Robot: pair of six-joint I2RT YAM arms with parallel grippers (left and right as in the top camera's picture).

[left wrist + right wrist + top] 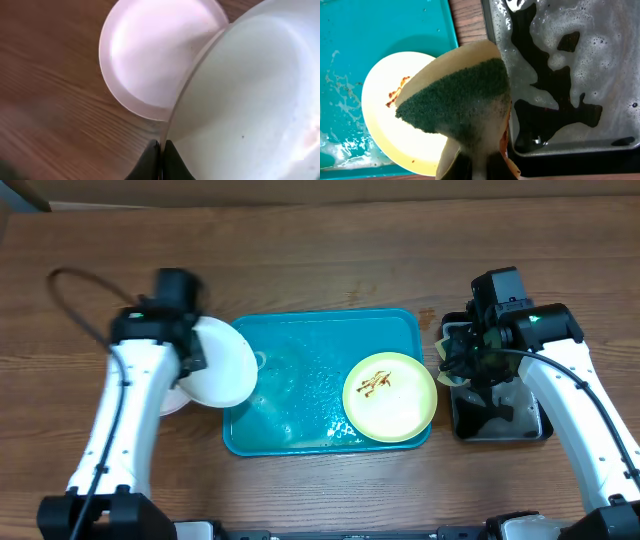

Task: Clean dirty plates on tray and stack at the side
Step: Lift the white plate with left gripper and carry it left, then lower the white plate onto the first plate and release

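Observation:
The left gripper moves away from the turquoise tray (300, 330) next, before it lowers its plate onto the flat pink plate.
My left gripper (162, 150) is shut on the rim of a white plate (250, 100), which hangs tilted over the left edge of the turquoise tray (300, 330). Partly under it, a pink plate (155, 50) lies flat on the wooden table, left of the tray. A pale yellow-green plate (390, 396) with brown smears rests in the tray's right end. My right gripper (480, 165) is shut on a green-faced sponge (460, 100), held between that plate (385, 125) and the black tray.
A black glossy tray (500, 420) holding foamy water stands right of the turquoise tray, under my right arm. Suds and water streak the turquoise tray's floor (350, 90). A black cable (70, 290) loops over the table at the far left.

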